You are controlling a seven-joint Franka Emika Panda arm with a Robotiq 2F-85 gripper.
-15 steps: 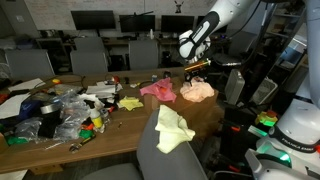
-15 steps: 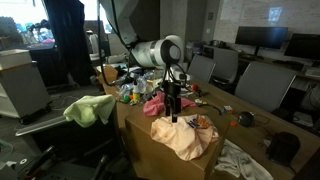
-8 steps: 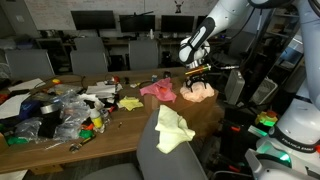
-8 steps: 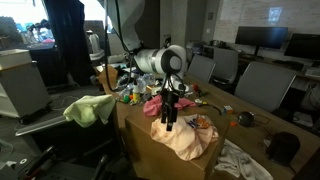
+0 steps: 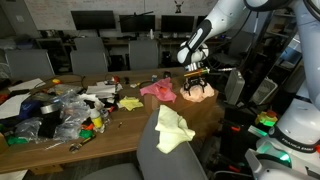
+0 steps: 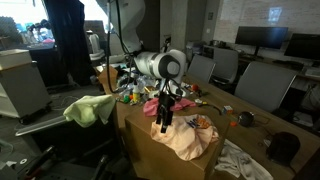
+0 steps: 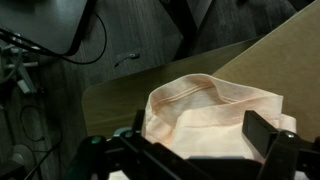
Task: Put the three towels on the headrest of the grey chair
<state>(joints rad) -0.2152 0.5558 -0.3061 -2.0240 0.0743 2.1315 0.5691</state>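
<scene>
The gripper moves down slightly onto the folds between its open fingers next and closes them there, since the peach towel's crumpled cloth lies just below it.
A peach towel (image 5: pixel 198 93) lies crumpled at the table's end; it also shows in an exterior view (image 6: pixel 187 139) and fills the lower middle of the wrist view (image 7: pixel 215 112). My gripper (image 5: pixel 196 79) (image 6: pixel 163 124) (image 7: pixel 197 140) is open just above it, with its fingers on either side of the cloth, holding nothing. A pink towel (image 5: pixel 157 90) (image 6: pixel 152 106) lies on the table beside the peach one. A yellow-green towel (image 5: pixel 172 128) (image 6: pixel 90 108) is draped over the headrest of the grey chair (image 5: pixel 150 160).
Bags, cables and small items (image 5: pixel 60 108) clutter the table's far part. Office chairs (image 5: pixel 95 55) and monitors stand behind the table (image 5: pixel 125 128). A small orange object (image 6: pixel 245 118) lies on the table near the peach towel. A robot base (image 5: pixel 295 130) stands close by.
My gripper has come down from above the table's end toward the peach towel and now hovers just over it, still open. The towels have not moved.
</scene>
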